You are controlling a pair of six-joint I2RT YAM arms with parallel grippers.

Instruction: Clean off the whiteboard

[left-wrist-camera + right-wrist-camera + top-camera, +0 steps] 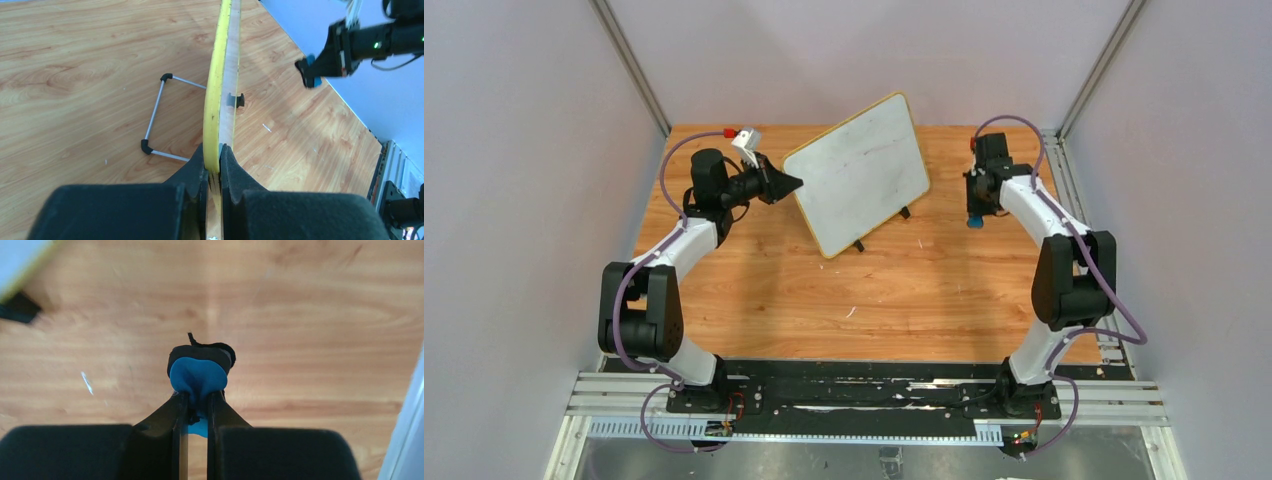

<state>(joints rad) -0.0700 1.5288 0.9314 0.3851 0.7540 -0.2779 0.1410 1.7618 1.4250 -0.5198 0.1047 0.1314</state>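
Note:
My right gripper will next pull the eraser back and down, onto the open table on my base's side.
The whiteboard stands tilted on two black feet at the table's far middle; its face is white, with faint reddish marks visible. My left gripper is shut on its left yellow rim; in the left wrist view the rim runs edge-on between my fingers. My right gripper hangs to the right of the board, apart from it, shut on a blue and black eraser. That eraser also shows in the left wrist view.
A wire stand props the board from behind. The wooden table is walled by grey panels on three sides. A metal rail runs along the right edge. A small white fleck lies mid-table.

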